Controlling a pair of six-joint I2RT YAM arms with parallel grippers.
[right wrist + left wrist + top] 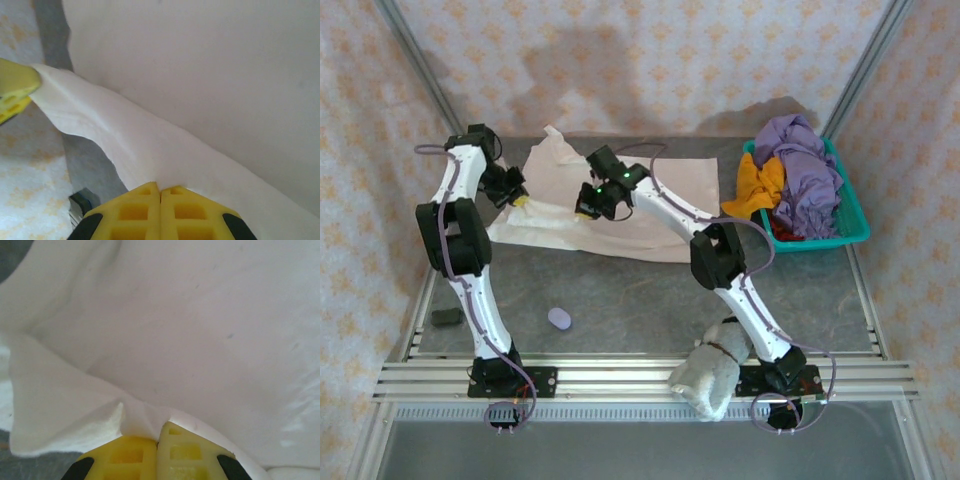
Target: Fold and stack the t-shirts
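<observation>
My right gripper next needs to carry the shirt's half-folded edge outward over the shirt's flat middle (640, 214) (210, 95), a little toward the basket, and let go of it there.
A cream-white t-shirt (660, 190) lies spread on the grey table at the back middle. My left gripper (520, 200) is shut on its left edge; in the left wrist view the yellow jaws (158, 432) pinch a fold of the white cloth (200, 330). My right gripper (585, 212) is shut on the same shirt's near edge a little to the right, and its yellow jaws (160, 187) clamp the hem (210, 75). The left gripper's yellow fingertip (15, 85) shows at the cloth's far corner. Purple (810, 170), orange (760, 185) and red (782, 228) t-shirts lie heaped in the basket.
The teal basket (855, 215) stands at the back right. A grey-white plush toy (715, 370) lies by the right arm's base. A small lavender object (560, 318) and a dark block (447, 316) rest on the near left of the table.
</observation>
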